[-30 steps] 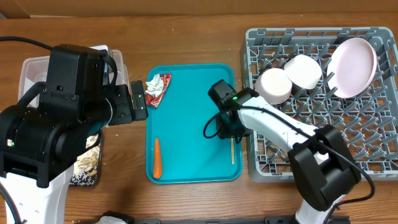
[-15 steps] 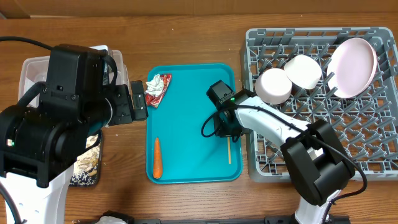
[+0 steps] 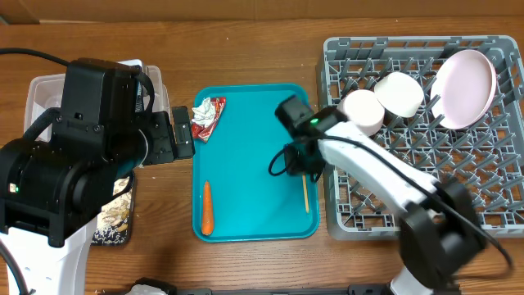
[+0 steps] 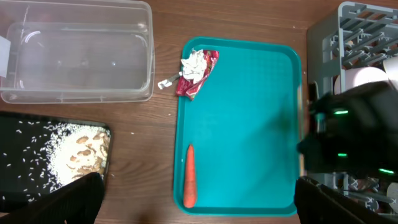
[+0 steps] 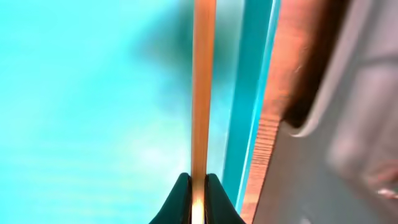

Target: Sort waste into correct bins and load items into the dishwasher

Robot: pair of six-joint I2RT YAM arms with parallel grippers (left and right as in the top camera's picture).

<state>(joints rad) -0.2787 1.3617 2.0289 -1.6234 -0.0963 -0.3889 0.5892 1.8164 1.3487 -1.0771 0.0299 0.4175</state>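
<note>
I will next bring my open left gripper down from high above the tray onto the orange carrot's middle (image 3: 207,210) (image 4: 190,178) and close it across the carrot, because the carrot's length runs between my fingers.
A thin wooden chopstick (image 3: 305,193) (image 5: 202,93) is held just above the right edge of the teal serving tray (image 3: 254,147), and my right gripper (image 3: 304,170) (image 5: 198,178) is shut near its middle. On the tray lie the red-and-white wrapper (image 3: 207,115) (image 4: 196,71) and the orange carrot (image 3: 206,206) (image 4: 189,177). My left gripper (image 3: 182,131) (image 4: 199,198) hangs open high above the tray's left edge, holding nothing. The clear tub (image 4: 74,59) is empty. The black tray (image 4: 37,155) holds rice scraps. The grey dish rack (image 3: 426,43) holds three bowls (image 3: 361,112) and a plate (image 3: 464,88).
The rack's left wall stands right beside the teal tray's right rim, close to the held chopstick. The left arm's bulk hides most of the tub and the black tray in the overhead view. Bare wooden table runs along the front and back edges.
The right gripper's jaws have closed on the chopstick. The right arm has risen a little, and the chopstick has been lifted off the tray. The left arm has not moved.
</note>
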